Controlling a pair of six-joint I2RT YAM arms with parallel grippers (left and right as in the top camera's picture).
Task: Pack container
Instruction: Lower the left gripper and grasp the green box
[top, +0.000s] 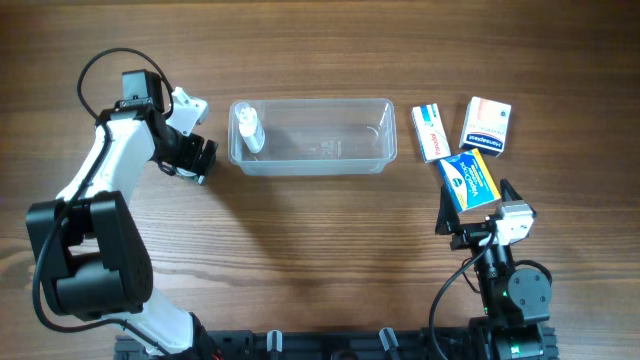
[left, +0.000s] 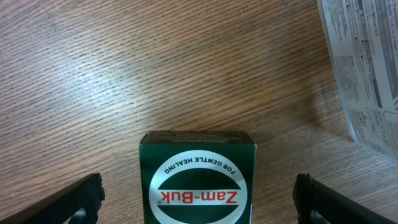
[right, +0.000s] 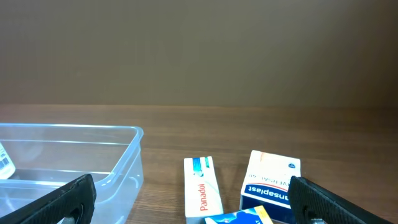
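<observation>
My left gripper lowers around the green Zam-Buk box (left: 197, 180) next and closes on its opposite sides, since it stands between my open fingers with gaps beside both.
The clear container (top: 383, 150) lies at the table's middle back, with a small white bottle (top: 248, 128) in its left end. My left gripper (top: 197, 157) is open just left of the container. In the left wrist view a green Zam-Buk box (left: 197, 180) stands on the table between the open fingers (left: 199, 193), touching neither. My right gripper (top: 470, 215) is open and empty, just in front of a blue and yellow box (top: 470, 180). In the right wrist view the container's right end (right: 124, 155) is at the left.
A white Panadol box (top: 430, 132) (right: 202, 193) and a Hansaplast box (top: 486, 126) (right: 270, 183) lie right of the container. The blue and yellow box's corner (right: 239, 218) shows in the right wrist view. A white printed surface (left: 367, 74) fills the left wrist view's right edge.
</observation>
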